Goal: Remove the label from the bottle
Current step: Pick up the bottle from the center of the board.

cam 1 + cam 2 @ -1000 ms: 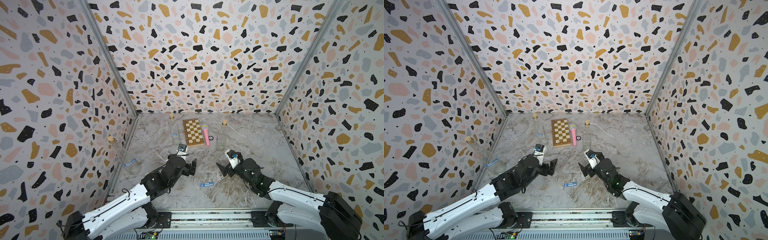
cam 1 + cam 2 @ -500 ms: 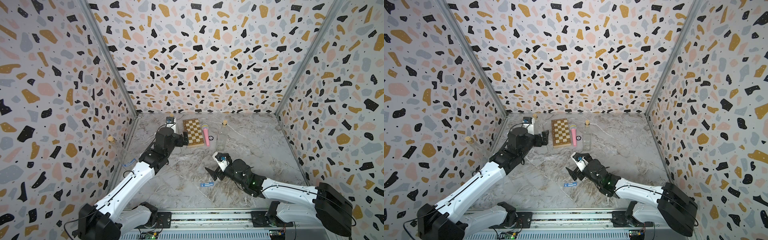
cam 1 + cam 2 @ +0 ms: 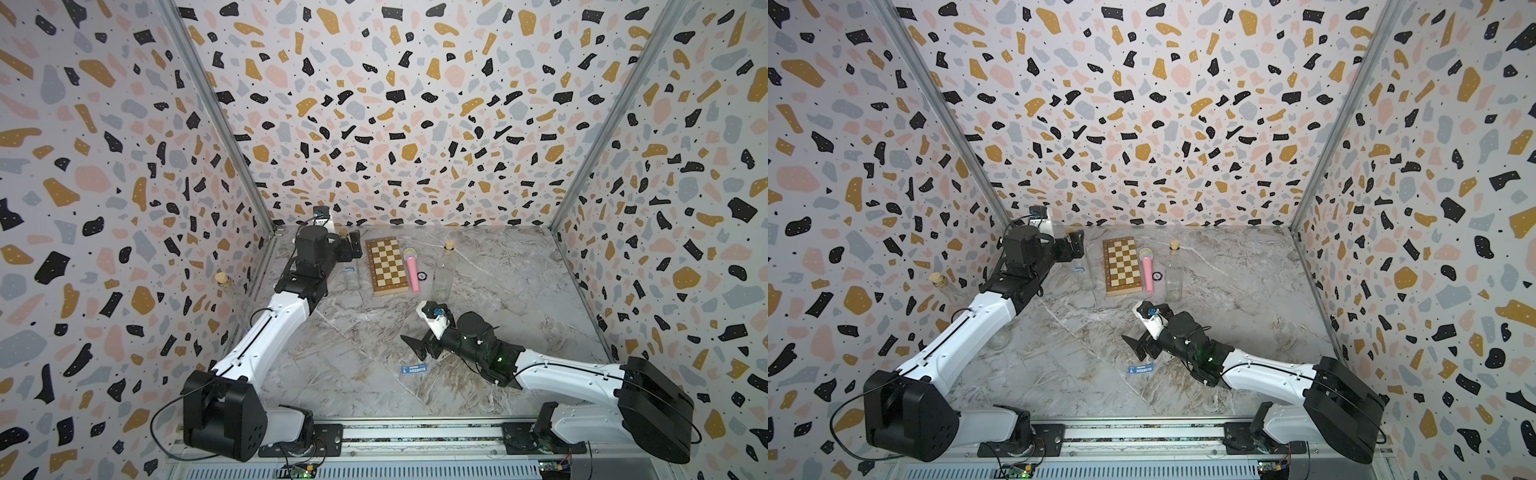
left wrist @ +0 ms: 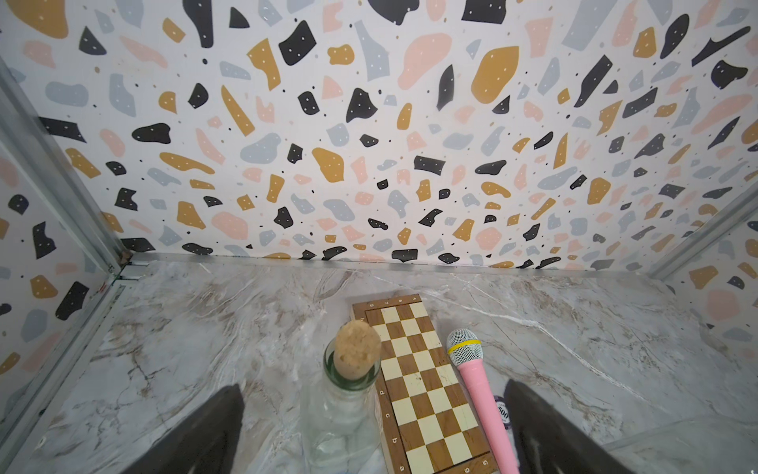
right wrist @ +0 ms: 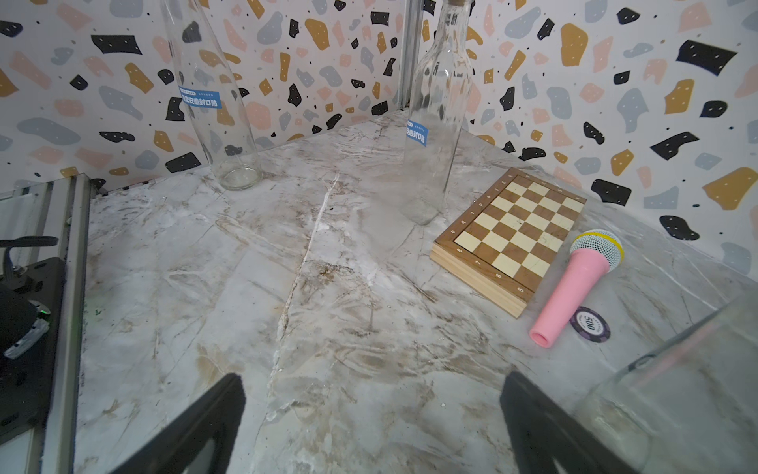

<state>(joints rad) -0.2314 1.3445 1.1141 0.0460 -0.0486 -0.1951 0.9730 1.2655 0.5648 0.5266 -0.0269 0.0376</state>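
Observation:
Next, my left gripper moves outward until its open fingers are on either side of the corked bottle's neck (image 4: 350,381) and closes, keeping above the blue label.
A clear corked bottle (image 3: 353,279) with a small blue label (image 3: 348,269) stands left of the chessboard. My left gripper (image 3: 352,249) is open at its neck. In the left wrist view the bottle (image 4: 342,414) and its cork (image 4: 357,349) sit between the spread fingers (image 4: 221,418) without touching them. My right gripper (image 3: 417,345) hangs open low over bare floor (image 5: 371,381), holding nothing. A loose blue label (image 3: 414,369) lies flat in front of it. A second labelled bottle (image 5: 213,102) stands by the left wall.
A wooden chessboard (image 3: 386,266), a pink toy microphone (image 3: 412,270) and a poker chip (image 3: 422,275) lie at the back centre. A third corked bottle (image 3: 444,274) stands just behind the right gripper. The left wall is close to the left arm.
My left arm has swung from the front centre to the back left, up to the bottle beside the chessboard. The right gripper has shifted a little left. Both stayed open.

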